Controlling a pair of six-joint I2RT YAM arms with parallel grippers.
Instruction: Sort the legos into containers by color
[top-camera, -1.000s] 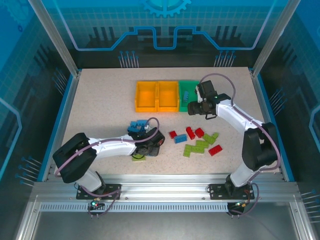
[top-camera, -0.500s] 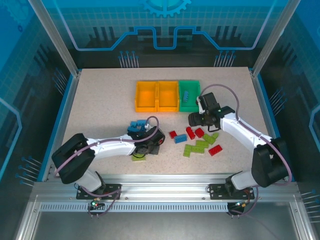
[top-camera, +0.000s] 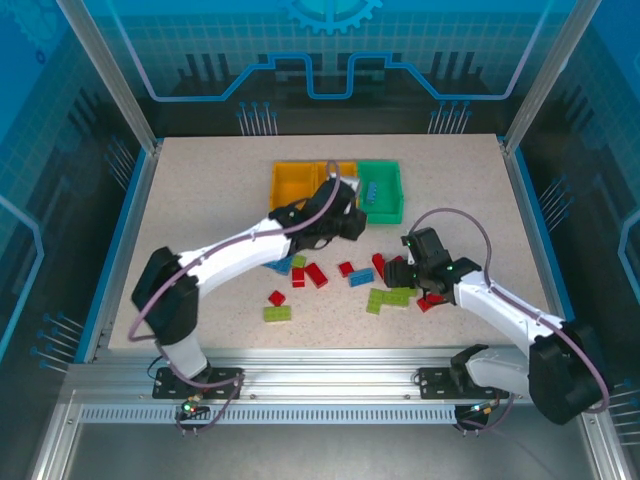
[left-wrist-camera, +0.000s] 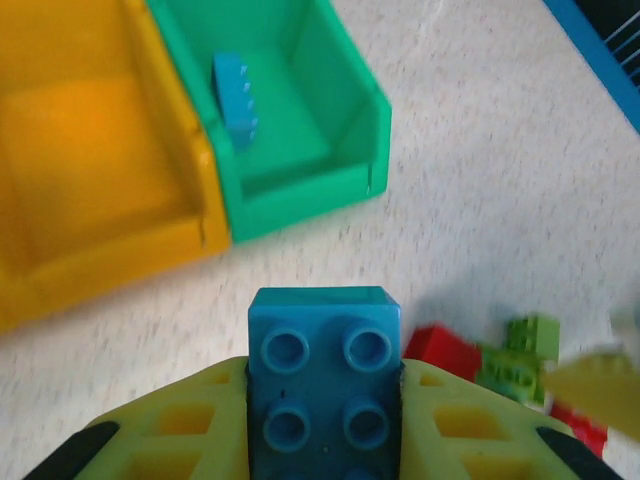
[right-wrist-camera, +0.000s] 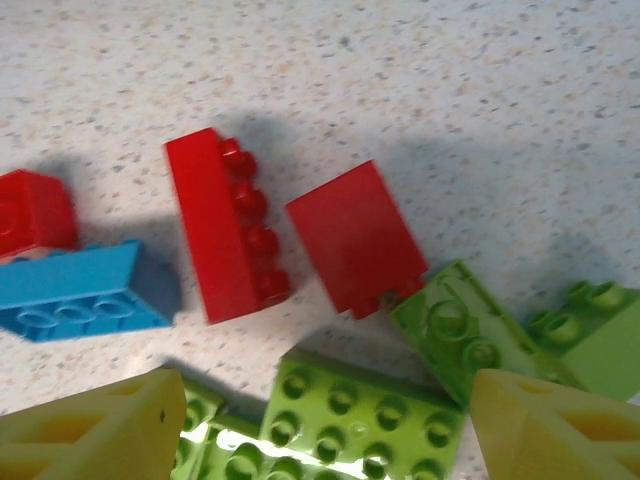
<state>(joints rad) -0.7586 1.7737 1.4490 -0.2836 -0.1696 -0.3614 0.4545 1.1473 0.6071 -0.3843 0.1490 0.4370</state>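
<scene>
My left gripper will next carry the blue lego outward over the green container and release it there, since a blue lego is inside.
My left gripper (top-camera: 349, 222) (left-wrist-camera: 325, 405) is shut on a blue lego (left-wrist-camera: 325, 375), held in the air just in front of the containers. The green container (left-wrist-camera: 345, 165) (top-camera: 381, 203) has one blue lego (left-wrist-camera: 234, 95) standing in it. Beside it are two orange-yellow containers (left-wrist-camera: 150, 235) (top-camera: 290, 186); my left arm covers part of the middle one. My right gripper (top-camera: 405, 274) (right-wrist-camera: 325, 440) stands open low over a lime green lego (right-wrist-camera: 365, 415), with red legos (right-wrist-camera: 225, 225) and another blue lego (right-wrist-camera: 80, 290) just beyond.
Loose red, blue and lime legos (top-camera: 277, 313) lie scattered across the middle and front of the table, with the densest pile (top-camera: 385, 298) under my right gripper. Blue frame rails (top-camera: 120, 250) border the table on both sides.
My left gripper has shut on a blue lego and carried it from the front left up to the containers. My right arm has swung down from the green container to the pile.
</scene>
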